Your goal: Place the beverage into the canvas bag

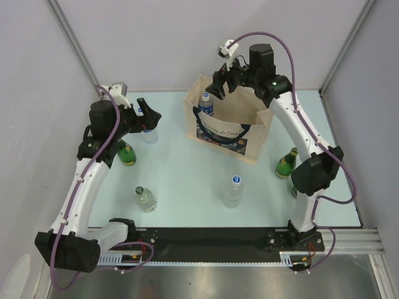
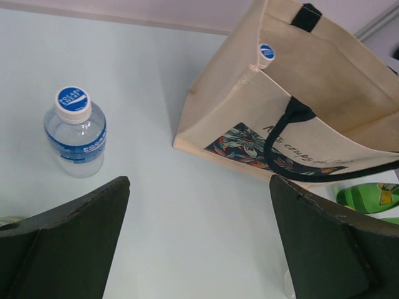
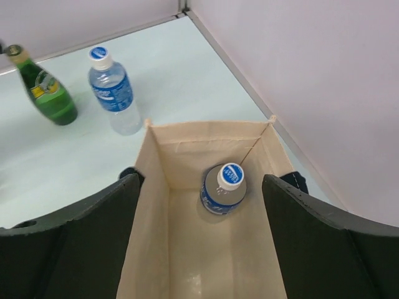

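Note:
My left gripper moves outward and down over the bottle's blue cap next and closes its fingers around it, since another blue-label bottle still stands outside the canvas bag [image 1: 219, 117].
The beige canvas bag [image 1: 219, 117] with navy handles stands upright at the table's back middle, mouth open. A clear blue-label bottle [image 1: 206, 103] stands inside it at its left end; it also shows in the right wrist view [image 3: 224, 190]. My right gripper [image 1: 225, 84] hovers above the bag's mouth, open and empty, its fingers [image 3: 93, 230] spread over the bag's walls [image 3: 187, 149]. My left gripper [image 1: 149, 117] is open and empty above the table left of the bag [image 2: 312, 81], next to another blue-label bottle [image 2: 76, 134].
A green bottle [image 1: 126, 152] and a clear bottle [image 1: 145, 199] stand at the left. A clear blue-capped bottle [image 1: 233, 192] stands front centre. A green bottle [image 1: 287, 163] stands right of the bag by the right arm. White walls enclose the back and sides.

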Available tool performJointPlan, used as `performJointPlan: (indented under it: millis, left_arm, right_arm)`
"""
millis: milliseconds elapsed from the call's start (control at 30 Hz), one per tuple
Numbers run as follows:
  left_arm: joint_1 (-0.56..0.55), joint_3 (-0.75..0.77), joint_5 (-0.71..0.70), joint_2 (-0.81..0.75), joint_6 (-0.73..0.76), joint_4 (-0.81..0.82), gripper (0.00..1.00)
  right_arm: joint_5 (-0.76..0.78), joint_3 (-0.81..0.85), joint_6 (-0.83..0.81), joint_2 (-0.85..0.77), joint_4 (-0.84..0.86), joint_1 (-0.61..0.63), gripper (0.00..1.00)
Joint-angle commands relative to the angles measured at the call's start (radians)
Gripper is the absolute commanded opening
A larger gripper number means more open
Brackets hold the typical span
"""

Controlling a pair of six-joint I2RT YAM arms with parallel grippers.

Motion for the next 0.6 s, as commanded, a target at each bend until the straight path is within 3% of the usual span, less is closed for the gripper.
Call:
performJointPlan:
  millis: [0,300,567]
  left_arm:
    - [0.007,0.130,-0.106,0.062,0.020,-0.087,1.00]
    - [0.007,0.376,-0.322,0.331,0.018,-0.301,1.00]
    - [0.007,0.535,-0.380,0.521,0.030,-0.375,0.89]
  right_arm:
    - [-0.126,0.012,-0.115,-0.103,-0.180,-0.023,0.86]
    - [-0.183,-0.166,-0.184,-0.281,-0.272,-0.081,0.95]
    - [-0.193,-0.286,-0.113,-0.404,-0.229,-0.145,0.97]
